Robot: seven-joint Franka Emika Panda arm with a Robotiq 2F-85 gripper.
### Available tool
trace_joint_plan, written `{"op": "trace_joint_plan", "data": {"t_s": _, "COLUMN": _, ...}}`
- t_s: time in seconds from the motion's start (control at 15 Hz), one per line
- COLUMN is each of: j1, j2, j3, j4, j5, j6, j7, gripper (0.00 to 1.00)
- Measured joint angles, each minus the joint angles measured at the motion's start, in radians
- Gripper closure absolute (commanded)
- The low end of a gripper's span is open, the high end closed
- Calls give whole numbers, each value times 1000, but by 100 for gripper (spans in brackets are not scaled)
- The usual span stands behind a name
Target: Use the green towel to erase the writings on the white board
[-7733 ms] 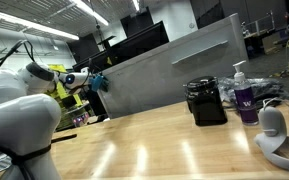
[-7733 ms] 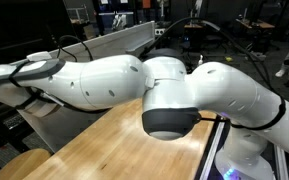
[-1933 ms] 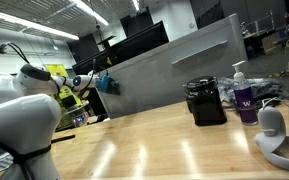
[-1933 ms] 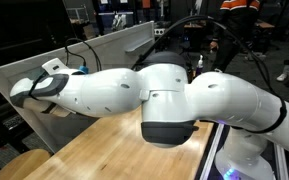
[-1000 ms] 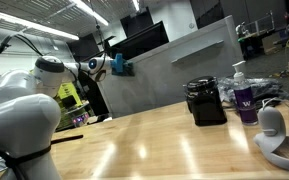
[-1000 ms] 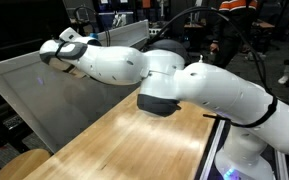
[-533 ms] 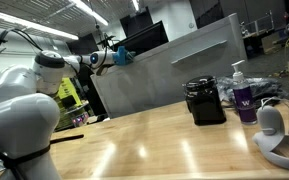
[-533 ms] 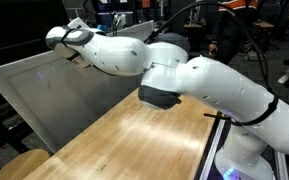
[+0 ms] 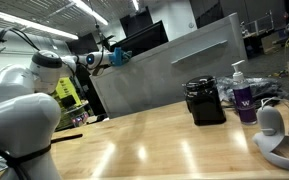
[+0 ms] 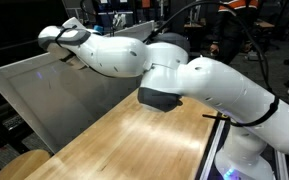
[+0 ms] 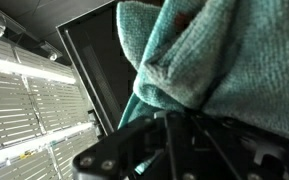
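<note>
My gripper pulls away from the board next and lowers the towel to release it. The clear tabletop before the board lies below and back from my gripper.
My gripper (image 9: 114,56) is shut on the green towel (image 9: 120,55), which shows as a small teal bunch at the top left end of the white board (image 9: 174,75). In the wrist view the towel (image 11: 224,60) fills the upper right, bunched over the dark gripper body. The board stands upright along the table's far side; in an exterior view its face (image 10: 64,100) shows grey-white, with the arm's wrist (image 10: 69,40) above its top edge. No writing is legible on the board. The fingertips are hidden by the towel.
A wooden table (image 9: 164,145) holds a black box (image 9: 206,102), a soap pump bottle (image 9: 241,85) and a white device (image 9: 272,125) at the right. The arm's large white links (image 10: 204,90) lie over the table.
The gripper with the towel rose from low beside the board's left end to its top edge, then shifted slightly back left in the last half second.
</note>
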Motion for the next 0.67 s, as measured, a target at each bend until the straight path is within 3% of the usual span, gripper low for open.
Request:
{"op": "trace_joint_plan", "data": {"t_s": 0.33, "j1": 98, "j2": -77, "j3": 0, "j4": 67, "j5": 1, "j6": 33, "j7": 94, "gripper": 98}}
{"op": "trace_joint_plan", "data": {"t_s": 0.53, "j1": 198, "j2": -166, "j3": 3, "j4": 85, "j5": 3, "j6": 48, "j7": 132, "gripper": 98}}
{"op": "trace_joint_plan", "data": {"t_s": 0.67, "j1": 295, "j2": -257, "j3": 25, "j4": 18, "j5": 6, "j6": 65, "j7": 129, "gripper": 98}}
